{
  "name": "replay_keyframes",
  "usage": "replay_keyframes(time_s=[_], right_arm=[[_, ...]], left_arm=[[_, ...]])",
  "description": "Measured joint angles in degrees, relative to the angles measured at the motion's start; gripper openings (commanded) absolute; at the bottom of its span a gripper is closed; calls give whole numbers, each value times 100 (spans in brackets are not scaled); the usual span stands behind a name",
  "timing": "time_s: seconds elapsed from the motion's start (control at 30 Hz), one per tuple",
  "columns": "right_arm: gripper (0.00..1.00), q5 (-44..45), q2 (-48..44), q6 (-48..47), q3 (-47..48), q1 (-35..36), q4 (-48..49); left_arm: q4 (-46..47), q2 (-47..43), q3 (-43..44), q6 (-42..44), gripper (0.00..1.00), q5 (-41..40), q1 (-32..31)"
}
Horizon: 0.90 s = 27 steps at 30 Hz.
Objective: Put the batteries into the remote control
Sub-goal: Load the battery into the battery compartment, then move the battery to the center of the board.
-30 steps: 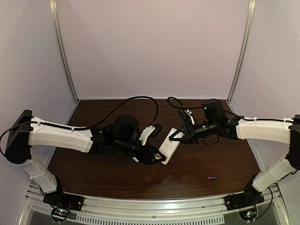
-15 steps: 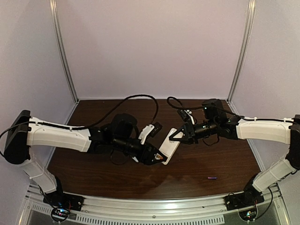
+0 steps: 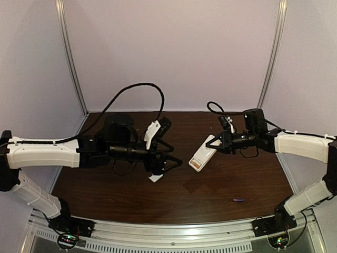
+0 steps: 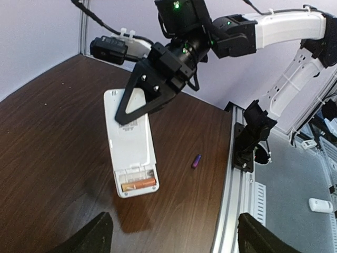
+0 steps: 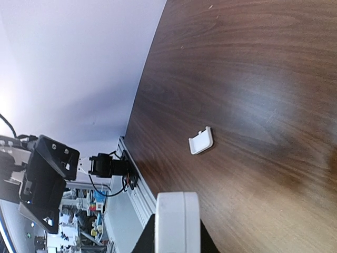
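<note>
My left gripper is to move back toward the table's front edge and down next, and close across the loose purple battery (image 3: 238, 200) (image 4: 196, 161), because one slot of the remote control beside the orange battery is empty.
The white remote control (image 3: 201, 157) is turned back side up with its battery bay open. The orange battery (image 4: 139, 184) lies in the bay beside one bare slot. My right gripper (image 3: 214, 144) is shut on the remote's far end, which also shows in the left wrist view (image 4: 138, 103). The remote slopes down toward the table. In the right wrist view the remote (image 5: 178, 221) shows end-on between the fingers. The purple battery (image 3: 238, 200) lies loose on the table near the front edge (image 4: 196, 161). My left gripper (image 3: 169, 159) is open and empty, left of the remote.
The plain white battery cover (image 3: 156, 178) lies on the brown table below the left gripper, and it also shows in the right wrist view (image 5: 201, 140). A metal rail (image 3: 174, 234) runs along the front edge. Pale walls enclose the back and sides.
My left gripper has let go of the remote and drawn back to the left, now open. My right gripper has carried the remote to the right. The cover now lies on the table.
</note>
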Motion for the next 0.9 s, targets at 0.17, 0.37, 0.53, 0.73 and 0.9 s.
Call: replay_keyframes(time_s=[0.17,0.37,0.53,0.73,0.9], right_arm=[[0,37,-291,-72,-203,-678,-22],[0,184,-645,-15,-365,-1436,-17],[0,214,-916,66,-391,-1902,7],[0,186,-1110,96,-431,-2422,0],[0,125,-1154,96,-498,-2592,0]], left_arm=[[-4,645,63,789,75,-404,-417],[-328,2387,1322,1963,61,-828,-1237],[-476,3692,2625,2555,56,-807,-1502],[-662,4913,3886,2946,55,-828,-1604],[-748,5591,4575,3060,52,-822,-1631]])
